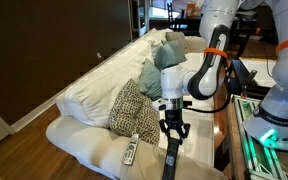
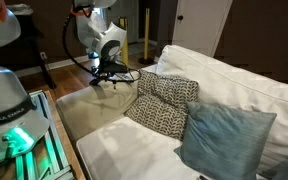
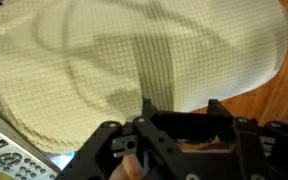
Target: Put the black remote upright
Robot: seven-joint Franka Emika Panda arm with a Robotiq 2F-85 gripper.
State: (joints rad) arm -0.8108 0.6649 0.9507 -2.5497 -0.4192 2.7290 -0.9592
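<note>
The black remote still hangs end-down, so the gripper should next tilt, go lower and release it on the cream armrest below the gripper.
My gripper hangs above the armrest of the white couch. It is shut on the black remote, which hangs upright below the fingers as a slim dark bar. In the wrist view the black remote fills the gap between the two fingers, above the cream armrest. In an exterior view the gripper shows small at the far end of the couch; the remote is hard to make out there.
A silver-grey remote with buttons lies on the armrest beside the gripper; it also shows in the wrist view. A patterned pillow and blue pillows lean on the backrest. Wooden floor lies past the armrest edge.
</note>
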